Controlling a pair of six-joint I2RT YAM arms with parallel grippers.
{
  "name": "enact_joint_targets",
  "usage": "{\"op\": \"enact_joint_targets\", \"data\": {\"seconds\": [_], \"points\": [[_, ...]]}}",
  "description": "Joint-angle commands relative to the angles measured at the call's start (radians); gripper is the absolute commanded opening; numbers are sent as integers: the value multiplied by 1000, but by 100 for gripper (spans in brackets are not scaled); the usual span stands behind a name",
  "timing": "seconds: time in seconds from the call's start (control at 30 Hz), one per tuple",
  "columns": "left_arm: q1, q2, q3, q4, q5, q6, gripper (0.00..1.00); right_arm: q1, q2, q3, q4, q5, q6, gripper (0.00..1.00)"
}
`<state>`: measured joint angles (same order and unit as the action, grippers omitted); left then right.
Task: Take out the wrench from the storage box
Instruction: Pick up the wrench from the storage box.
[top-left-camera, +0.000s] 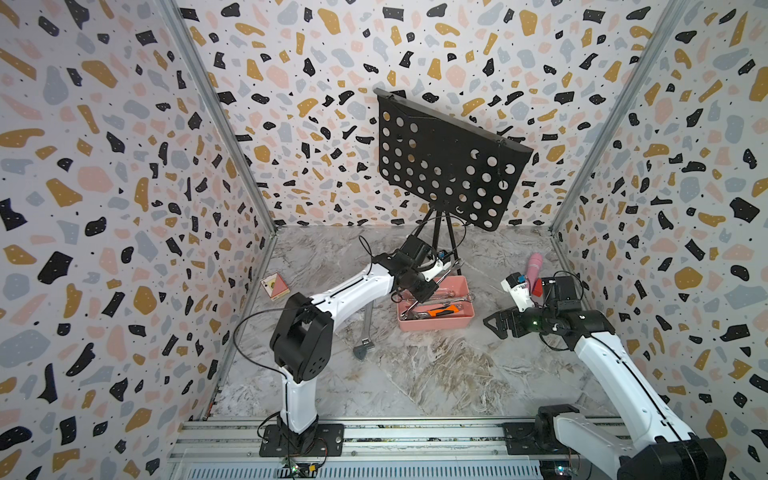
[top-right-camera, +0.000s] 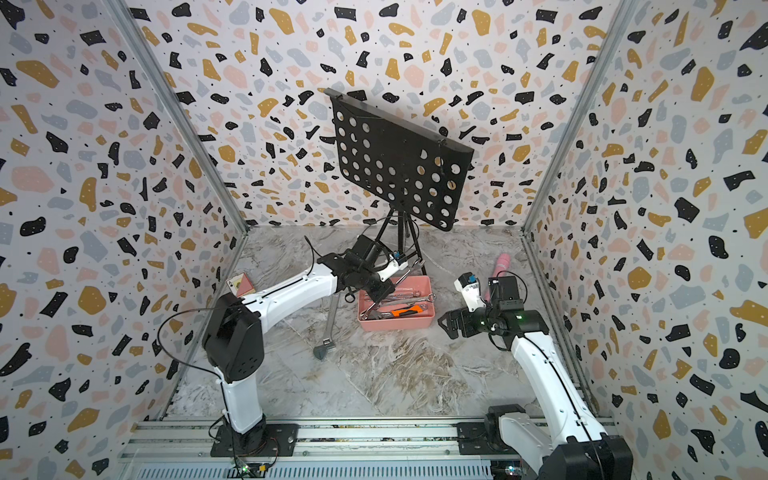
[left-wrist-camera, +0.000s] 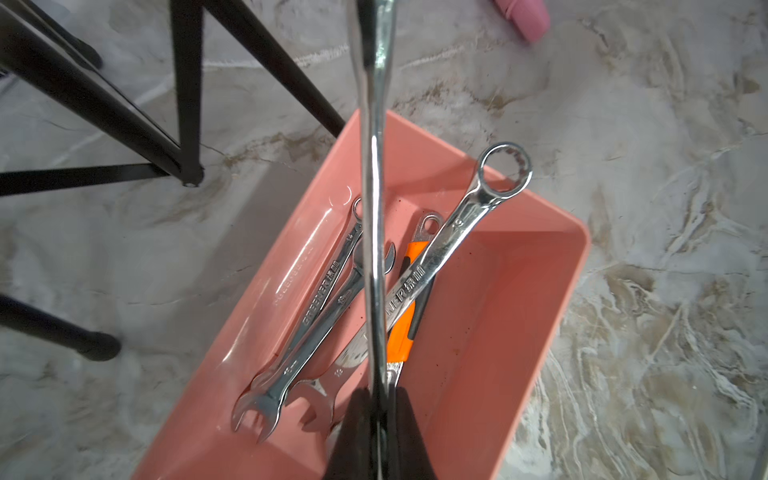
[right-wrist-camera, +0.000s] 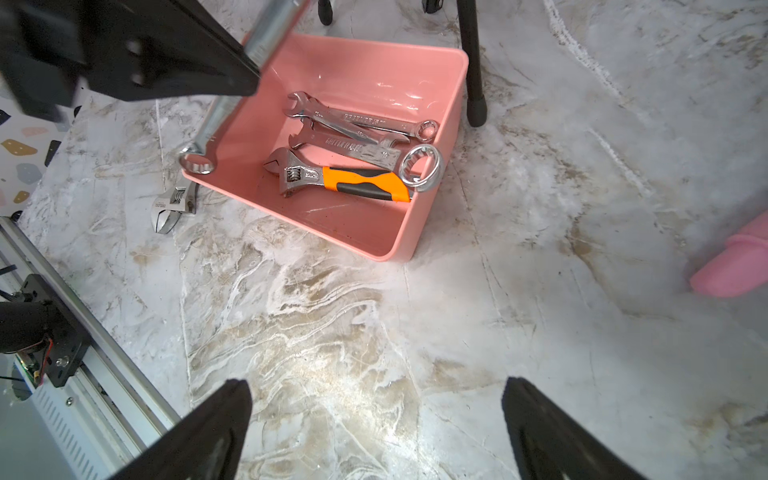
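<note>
I will next swing my left gripper off the box, turn, lower the long silver wrench's handle onto empty marble past the silver adjustable wrench and release it.
My left gripper (left-wrist-camera: 380, 392) is shut on the shaft of a long silver wrench (left-wrist-camera: 375, 187) and holds it tilted above the salmon-pink storage box (left-wrist-camera: 575, 266). In both top views the left gripper (top-left-camera: 426, 286) (top-right-camera: 380, 286) hovers over the box's (top-left-camera: 434, 323) (top-right-camera: 395, 325) left end. The wrench's ring end (right-wrist-camera: 197, 160) hangs over the inside of that end. Several silver wrenches and an orange-handled adjustable wrench (right-wrist-camera: 361, 183) lie inside the box. My right gripper (top-left-camera: 492, 322) (right-wrist-camera: 376, 386) stands open and holding nothing over bare table, right of the box.
A silver adjustable wrench (top-left-camera: 365, 332) (right-wrist-camera: 172, 208) lies on the marble table left of the box. A black perforated music stand (top-left-camera: 449, 166) stands behind the box, its legs close to it. A pink cylinder (top-left-camera: 534, 266) lies at the right, a small card box (top-left-camera: 275, 286) at the left wall.
</note>
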<state>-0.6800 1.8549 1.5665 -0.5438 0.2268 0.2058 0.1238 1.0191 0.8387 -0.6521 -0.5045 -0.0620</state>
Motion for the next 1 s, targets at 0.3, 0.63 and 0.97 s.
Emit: {"op": "enact_joint_targets", "data": {"seconds": [0.3, 0.63, 0.97], "points": [[115, -411, -374, -38, -107, -170, 0, 5, 2, 18, 49, -40, 50, 100], [338, -495, -620, -23, -121, -161, 0, 15, -10, 9, 44, -40, 48, 100], [467, -349, -662, 64, -63, -305, 0, 16, -8, 8, 45, -36, 52, 100]]}}
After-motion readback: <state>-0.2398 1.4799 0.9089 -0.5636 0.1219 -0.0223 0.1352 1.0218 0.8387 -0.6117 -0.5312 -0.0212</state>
